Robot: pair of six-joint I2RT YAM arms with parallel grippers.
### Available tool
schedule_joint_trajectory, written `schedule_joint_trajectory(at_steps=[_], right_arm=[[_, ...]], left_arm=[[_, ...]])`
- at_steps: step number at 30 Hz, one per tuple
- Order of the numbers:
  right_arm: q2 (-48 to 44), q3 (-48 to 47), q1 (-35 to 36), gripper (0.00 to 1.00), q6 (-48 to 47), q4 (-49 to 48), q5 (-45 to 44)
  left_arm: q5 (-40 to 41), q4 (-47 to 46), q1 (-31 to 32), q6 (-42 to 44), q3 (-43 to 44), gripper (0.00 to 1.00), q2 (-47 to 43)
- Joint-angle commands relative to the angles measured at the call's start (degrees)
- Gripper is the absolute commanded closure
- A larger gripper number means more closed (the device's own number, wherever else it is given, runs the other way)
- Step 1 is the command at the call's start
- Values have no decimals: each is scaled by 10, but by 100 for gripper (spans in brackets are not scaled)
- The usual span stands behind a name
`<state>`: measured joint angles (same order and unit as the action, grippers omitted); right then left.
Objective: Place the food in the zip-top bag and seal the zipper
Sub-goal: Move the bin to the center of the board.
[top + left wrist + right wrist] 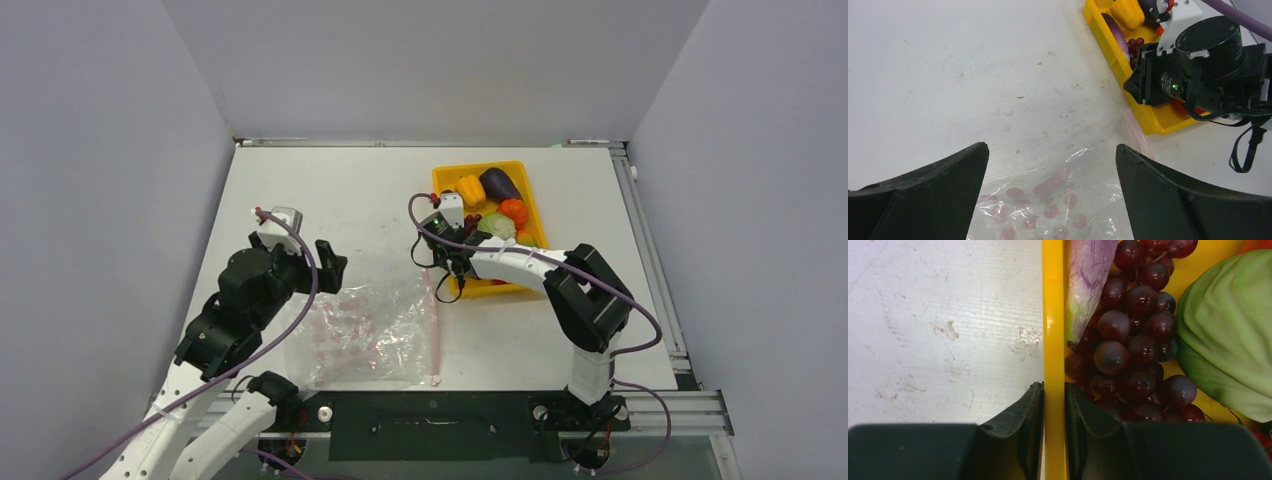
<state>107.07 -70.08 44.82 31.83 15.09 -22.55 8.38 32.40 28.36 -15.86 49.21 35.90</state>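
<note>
The tray (441, 178) crowds the bag's zipper, so the robot's right gripper will next drag it toward the bare tabletop, which is to the gripper's right in the top view, and release it.
The food lies in a yellow tray (441, 178): purple eggplant (498, 183), yellow pepper (470, 190), an orange-red piece (514, 211) and a green piece (498, 226). The right wrist view shows the dark red grape bunch (1128, 335) just inside the tray wall (1053, 315). My right gripper (441, 250) (1053, 390) is shut on that left wall, one finger inside and one outside. The zip-top bag (370, 335) lies flat and floppy on the table, its pink zipper (436, 335) on the right side. My left gripper (330, 262) (1051, 147) is open and empty above the bag's far edge (1058, 200).
A pale purple-white piece (1085, 280) lies against the tray wall beyond the grapes. White walls close in the table on three sides. A metal rail (650, 250) runs along the right edge. My right arm's elbow (590, 290) stands near the tray's front corner.
</note>
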Motion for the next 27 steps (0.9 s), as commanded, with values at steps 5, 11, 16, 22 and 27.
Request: schedule_joint_trajectory(at_steps=[5, 11, 16, 22, 27], right_arm=[[-91, 68, -3, 95, 17, -8, -37], [-146, 120, 2, 95, 46, -15, -33], [-177, 157, 12, 95, 69, -20, -50], [-190, 189, 13, 95, 81, -23, -60], [-206, 205, 13, 94, 85, -34, -51]], left_arm=[[3, -10, -6, -2, 3, 4, 8], [6, -10, -9, -3, 2, 4, 10], [10, -8, -10, -5, 2, 4, 14], [10, -7, -10, -7, 2, 4, 19], [8, -6, -10, -9, 2, 4, 28]])
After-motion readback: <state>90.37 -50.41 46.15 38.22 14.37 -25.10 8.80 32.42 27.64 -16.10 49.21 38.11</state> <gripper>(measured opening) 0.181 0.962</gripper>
